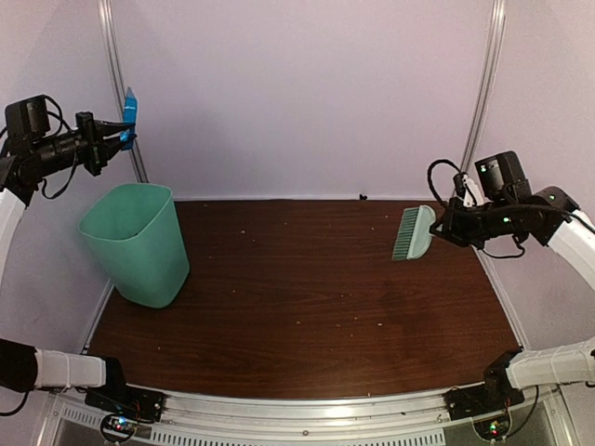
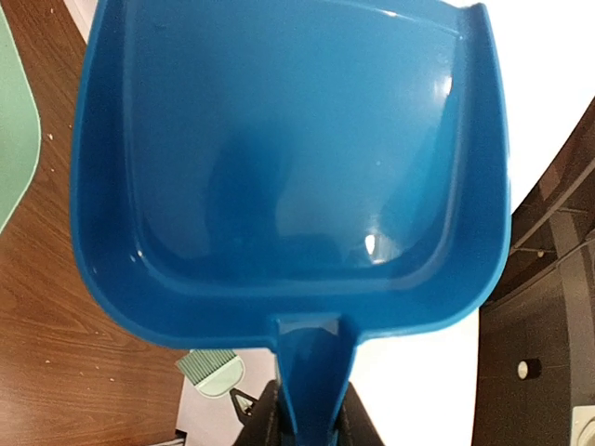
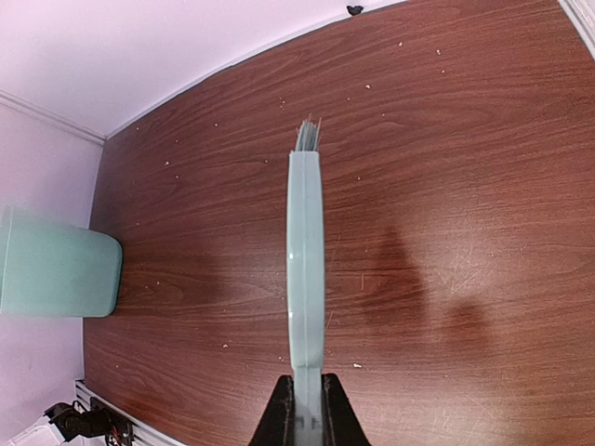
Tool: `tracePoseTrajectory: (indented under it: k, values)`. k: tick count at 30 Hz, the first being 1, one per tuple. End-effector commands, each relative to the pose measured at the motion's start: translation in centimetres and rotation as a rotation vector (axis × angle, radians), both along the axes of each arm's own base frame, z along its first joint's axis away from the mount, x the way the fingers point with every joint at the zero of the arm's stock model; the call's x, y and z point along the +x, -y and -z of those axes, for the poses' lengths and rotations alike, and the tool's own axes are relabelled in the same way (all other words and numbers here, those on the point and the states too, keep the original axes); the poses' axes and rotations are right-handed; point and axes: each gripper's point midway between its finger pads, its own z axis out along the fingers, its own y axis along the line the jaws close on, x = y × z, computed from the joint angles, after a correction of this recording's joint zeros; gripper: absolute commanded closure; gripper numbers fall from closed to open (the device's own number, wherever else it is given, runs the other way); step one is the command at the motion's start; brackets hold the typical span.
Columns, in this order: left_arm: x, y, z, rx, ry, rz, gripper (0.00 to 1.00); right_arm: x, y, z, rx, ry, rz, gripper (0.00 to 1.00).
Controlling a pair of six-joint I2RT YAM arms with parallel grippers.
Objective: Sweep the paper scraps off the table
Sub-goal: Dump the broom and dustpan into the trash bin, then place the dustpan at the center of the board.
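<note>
My left gripper swings to the right in the top view and down next. It releases the dustpan on the open table beside the bin, because the dustpan's tray is empty.
My left gripper is raised high at the far left, shut on the handle of a blue plastic dustpan. In the left wrist view the dustpan fills the frame and its tray is empty; the gripper clamps its handle. My right gripper is shut on the handle of a pale green hand brush, held above the table's right side, bristles pointing left. The brush shows edge-on in the right wrist view, in the gripper. No coloured paper scraps are in view; only tiny pale specks dot the table.
A mint-green bin stands upright on the table's left side, below the raised dustpan; it also shows in the right wrist view. The table's silver frame edge runs along the front. Pale walls close the back and sides.
</note>
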Motion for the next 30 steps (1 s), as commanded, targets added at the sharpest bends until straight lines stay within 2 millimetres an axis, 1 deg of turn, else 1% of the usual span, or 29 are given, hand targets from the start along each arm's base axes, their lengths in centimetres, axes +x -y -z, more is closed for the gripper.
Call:
tracePoseTrajectory:
  k: [1,2,5,7,10,13,16,19,22,25,28,30]
  values:
    - [0.0,1.5,-0.5,0.127,0.069,0.066,1.0,0.2,0.3,-0.5,0.015,0.028,0.023,1.0]
    - [0.2,2.0,-0.5,0.146,0.076,0.075,1.0,0.3,0.3,-0.6,0.016,0.03,0.023,1.0]
    - [0.7,4.7,-0.2,0.21,0.078,0.137,1.0,0.5,0.1,-0.9,0.028,0.044,0.022,1.0]
    - [0.7,7.1,0.1,0.254,0.082,0.188,1.0,0.7,0.0,-1.1,0.034,0.051,0.026,1.0]
    - [0.9,10.0,0.6,0.337,0.091,0.229,1.0,0.9,0.0,-1.1,0.042,0.058,0.035,1.0]
    - [0.8,13.0,2.2,0.432,0.075,0.282,1.0,1.1,0.1,-1.1,0.044,0.064,0.052,1.0]
    - [0.6,16.0,5.0,0.54,0.04,0.345,1.0,1.3,0.5,-0.9,0.044,0.072,0.079,1.0]
    - [0.1,18.5,8.4,0.636,0.001,0.409,1.0,1.3,0.8,-0.8,0.053,0.082,0.103,1.0]
    - [-0.4,20.3,12.1,0.747,-0.043,0.462,1.0,1.2,1.1,-0.9,0.068,0.097,0.124,1.0]
    - [-0.7,20.3,16.6,0.875,-0.114,0.474,1.0,1.0,1.4,-0.8,0.074,0.105,0.142,1.0]
    - [-1.0,19.1,21.9,0.975,-0.203,0.473,1.0,0.9,1.6,-0.6,0.075,0.104,0.15,1.0]
    - [-1.3,18.6,25.0,1.017,-0.224,0.49,1.0,0.8,1.6,-0.5,0.078,0.107,0.149,1.0]
